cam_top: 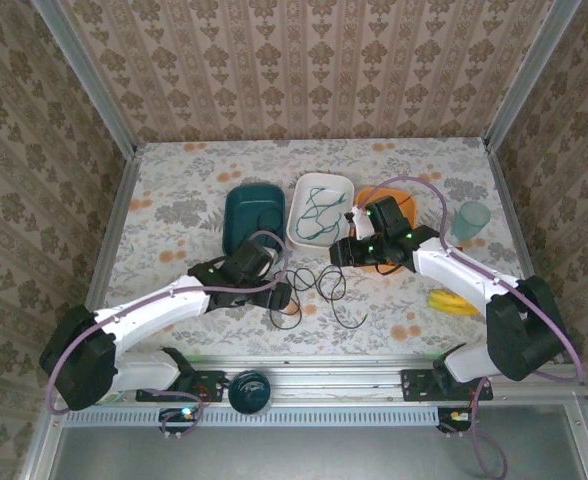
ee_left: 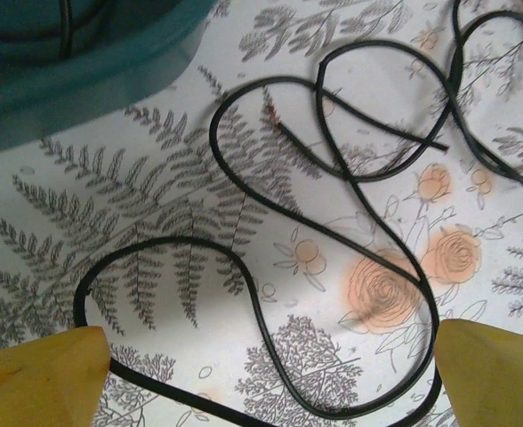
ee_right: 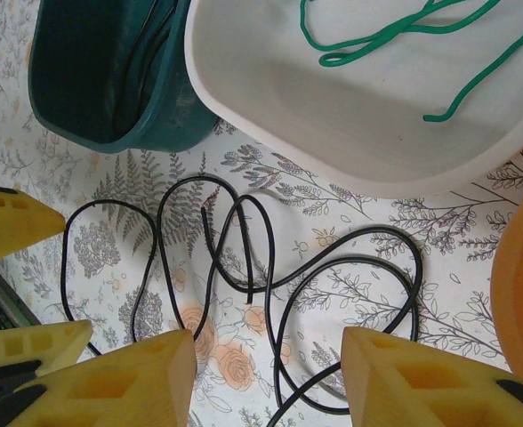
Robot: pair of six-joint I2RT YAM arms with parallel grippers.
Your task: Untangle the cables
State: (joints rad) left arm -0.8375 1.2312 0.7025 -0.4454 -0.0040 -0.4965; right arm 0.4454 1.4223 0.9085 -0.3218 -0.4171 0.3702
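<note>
The black loop's rounded bend [ee_left: 115, 254] lies below, clear of the crossings. My left gripper will next lower its open fingers onto it, away from my right gripper.
A thin black cable [cam_top: 326, 288] lies in loose overlapping loops on the flowered tablecloth between the two arms. My left gripper [cam_top: 282, 297] hovers open over its left loops; the black cable [ee_left: 270, 294] curves across the cloth between the yellow fingers [ee_left: 39, 378], untouched. My right gripper [cam_top: 337, 252] hangs open above the right loops of the black cable [ee_right: 279, 276], with nothing between its fingers [ee_right: 430, 382]. A green cable [ee_right: 395, 36] lies coiled in the white dish [cam_top: 296, 225]. Any red cable is too small to tell.
A teal tub [cam_top: 244, 215] stands left of the white dish [ee_right: 333, 124], with dark strands inside. An orange plate [cam_top: 404, 205], a pale green cup [cam_top: 471, 218] and a banana [cam_top: 452, 302] sit to the right. Patterned walls enclose the table.
</note>
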